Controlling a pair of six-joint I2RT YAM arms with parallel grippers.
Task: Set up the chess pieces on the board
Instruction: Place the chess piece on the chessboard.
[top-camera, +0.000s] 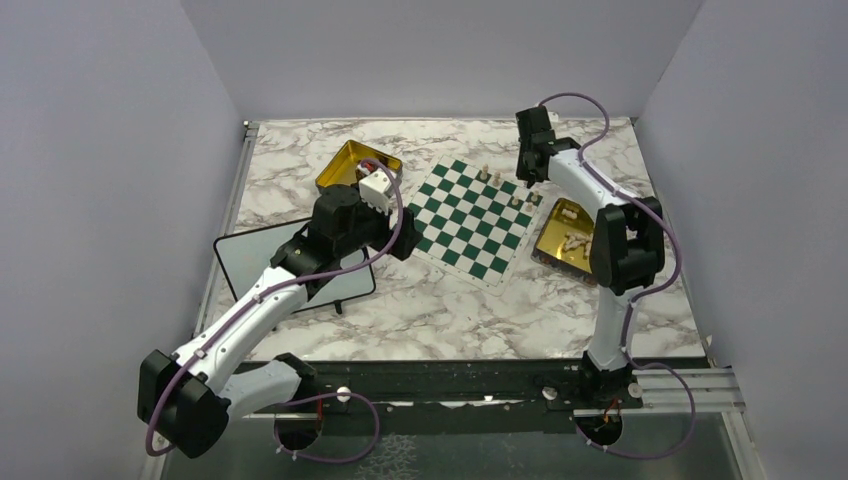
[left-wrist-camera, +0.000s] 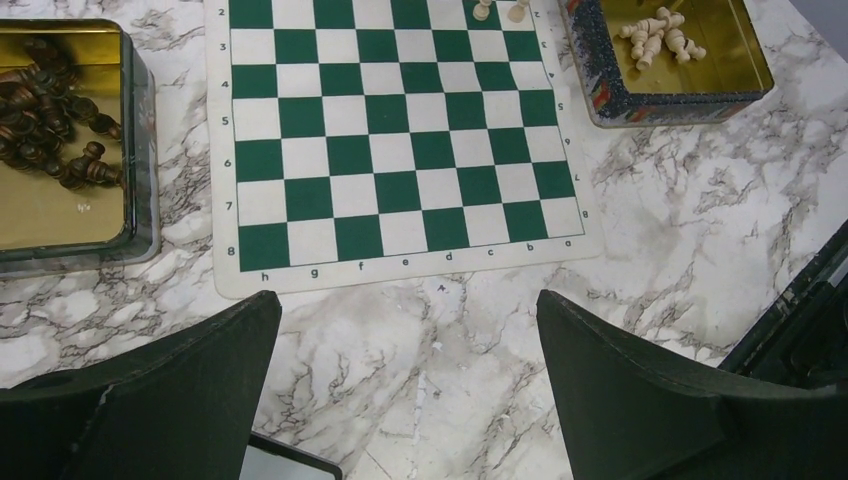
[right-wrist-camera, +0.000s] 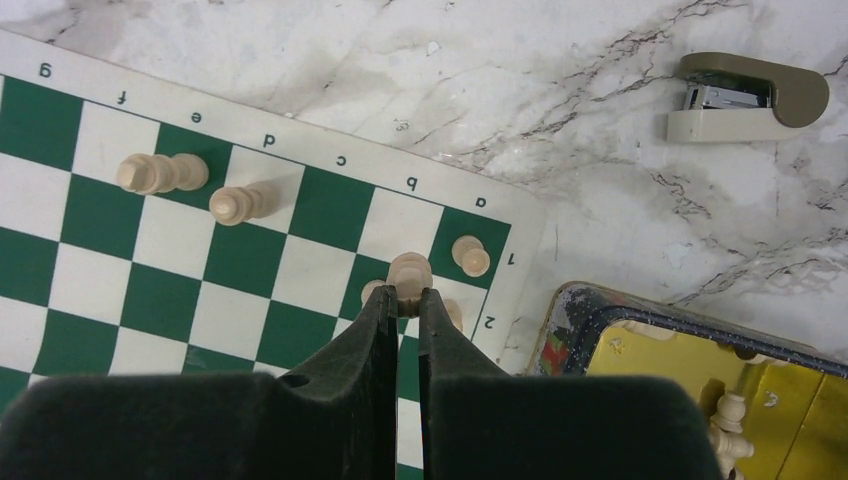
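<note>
The pale piece in my right gripper should go down next onto the bare white square by the letter b (top-camera: 521, 190) (right-wrist-camera: 400, 224) below it, beside the corner piece. I should let go of it there.
The green and white board (top-camera: 470, 225) lies at mid table. Several pale pieces stand near its far right corner: two (right-wrist-camera: 160, 172) (right-wrist-camera: 232, 205) on squares e and d, one (right-wrist-camera: 470, 256) on a1, others partly hidden under my fingers. My right gripper (right-wrist-camera: 408, 295) is shut on a pale piece (right-wrist-camera: 409, 270) and holds it over the b squares near that corner; it also shows in the top view (top-camera: 528, 183). My left gripper (left-wrist-camera: 410, 310) is open and empty over bare marble just off the board's (left-wrist-camera: 400, 150) row 8 edge.
A gold tin (left-wrist-camera: 145, 150) left of the board holds dark pieces (left-wrist-camera: 50, 120). A gold tin (left-wrist-camera: 680, 105) right of the board holds pale pieces (left-wrist-camera: 655, 40). A black-framed whiteboard (top-camera: 290, 265) lies under the left arm. A beige stapler (right-wrist-camera: 745, 95) lies beyond the board's corner.
</note>
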